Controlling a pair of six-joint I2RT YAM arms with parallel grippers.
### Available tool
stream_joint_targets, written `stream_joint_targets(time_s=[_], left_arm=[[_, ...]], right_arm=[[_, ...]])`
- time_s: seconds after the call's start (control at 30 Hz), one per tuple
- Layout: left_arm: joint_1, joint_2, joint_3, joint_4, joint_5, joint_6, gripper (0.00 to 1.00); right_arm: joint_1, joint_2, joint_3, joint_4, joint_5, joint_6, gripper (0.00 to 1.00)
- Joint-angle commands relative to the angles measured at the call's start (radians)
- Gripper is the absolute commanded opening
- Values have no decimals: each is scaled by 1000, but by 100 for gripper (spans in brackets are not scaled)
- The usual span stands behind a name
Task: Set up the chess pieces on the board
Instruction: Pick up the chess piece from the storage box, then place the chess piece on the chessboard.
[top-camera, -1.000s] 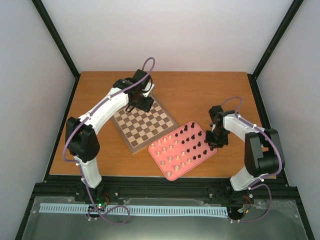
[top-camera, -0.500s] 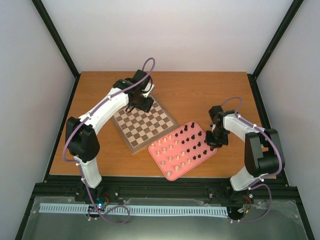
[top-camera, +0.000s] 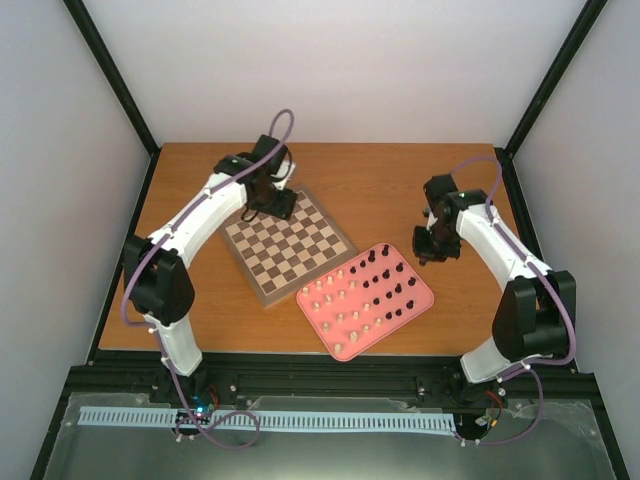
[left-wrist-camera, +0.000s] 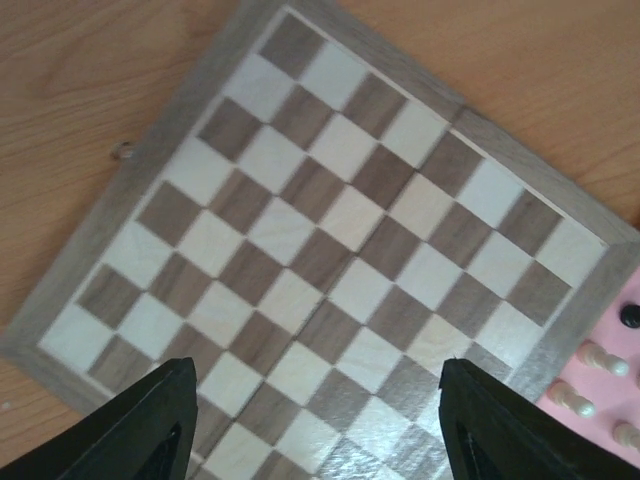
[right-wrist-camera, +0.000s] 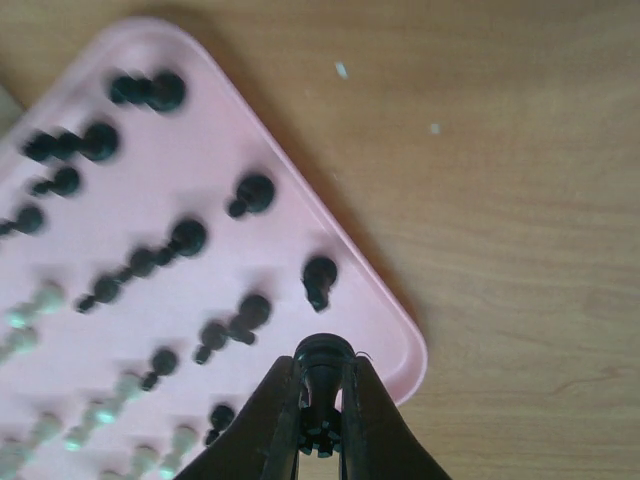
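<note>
Next, the right gripper swings across and lowers to the board's cream edge square beside the board's fold, since that square lies to its left in the top view.
The brown-and-cream chessboard (top-camera: 288, 246) lies left of centre and holds no pieces; it fills the left wrist view (left-wrist-camera: 330, 250). My left gripper (top-camera: 275, 205) hangs open over the board's far corner, its fingertips (left-wrist-camera: 150, 420) wide apart. A pink tray (top-camera: 420, 295) holds several dark pieces (top-camera: 385, 275) and cream pieces (top-camera: 335, 305). My right gripper (top-camera: 432, 250) is shut on a dark chess piece (right-wrist-camera: 322, 385) and holds it above the tray's right corner (right-wrist-camera: 405, 345). Dark pieces (right-wrist-camera: 250, 192) stand below on the tray.
The wooden table (top-camera: 400, 185) extends behind and to the right of the tray. Black frame posts stand at the back corners. The tray's edge lies close to the board's near-right side (left-wrist-camera: 600, 300).
My right gripper has risen and moved back from the tray's edge with the dark piece. My left gripper has shifted a little to the left.
</note>
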Motion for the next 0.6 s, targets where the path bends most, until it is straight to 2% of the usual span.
stream_joint_targets(time_s=[0.0, 0.2, 0.5, 0.57], left_arm=[[110, -82, -8, -10, 10, -64, 70], [245, -152, -67, -7, 31, -120, 70], [264, -223, -162, 4, 18, -140, 71], [264, -231, -178, 10, 18, -140, 71]], right_arm=[[18, 44, 162, -59, -28, 14, 3], [108, 266, 495, -57, -24, 16, 3], [221, 725, 1169, -138, -83, 29, 3], [238, 816, 1264, -121, -121, 32, 3]])
